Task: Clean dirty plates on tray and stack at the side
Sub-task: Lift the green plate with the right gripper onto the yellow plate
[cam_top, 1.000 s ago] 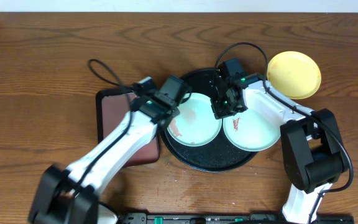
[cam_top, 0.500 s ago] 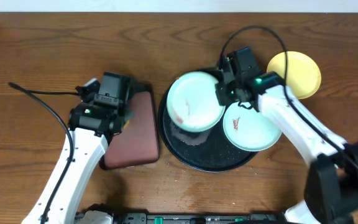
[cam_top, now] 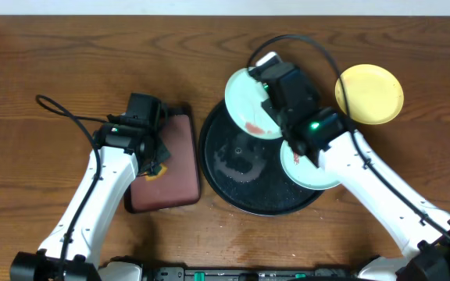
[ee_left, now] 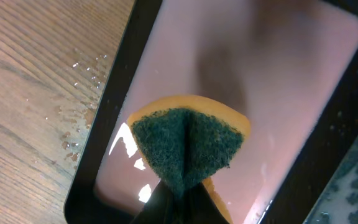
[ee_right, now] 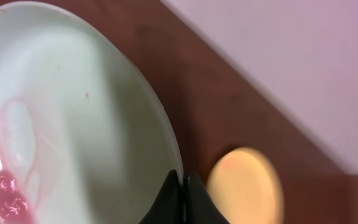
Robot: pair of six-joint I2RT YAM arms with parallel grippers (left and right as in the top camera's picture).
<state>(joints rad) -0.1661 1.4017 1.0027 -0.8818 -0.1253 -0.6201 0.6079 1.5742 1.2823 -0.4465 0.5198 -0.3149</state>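
Observation:
I will move my right gripper over the yellow plate (cam_top: 369, 94) (ee_right: 244, 186) next, then lower it and let go. The yellow plate is below my right gripper and to its right in the overhead view, and it is bare for stacking.
My right gripper (cam_top: 276, 97) (ee_right: 180, 186) is shut on the rim of a mint plate (cam_top: 247, 101) (ee_right: 73, 118) with a red smear and holds it tilted above the back of the round black tray (cam_top: 233, 183). A second mint plate (cam_top: 311, 173) lies on the tray's right side, partly under my right arm. The yellow plate (cam_top: 369, 94) (ee_right: 244, 186) lies on the table at the back right. My left gripper (cam_top: 153, 164) (ee_left: 180, 194) is shut on a green and orange sponge (ee_left: 188, 146) over the maroon tray (cam_top: 170, 183) (ee_left: 278, 93).
The black tray's middle is wet. Water drops (ee_left: 79, 106) lie on the wooden table left of the maroon tray. A black cable (cam_top: 61, 109) loops over the table at the left.
My right gripper has lifted the mint plate off the black tray and tilted it up toward the back. My left arm has moved left over the maroon tray, holding the sponge.

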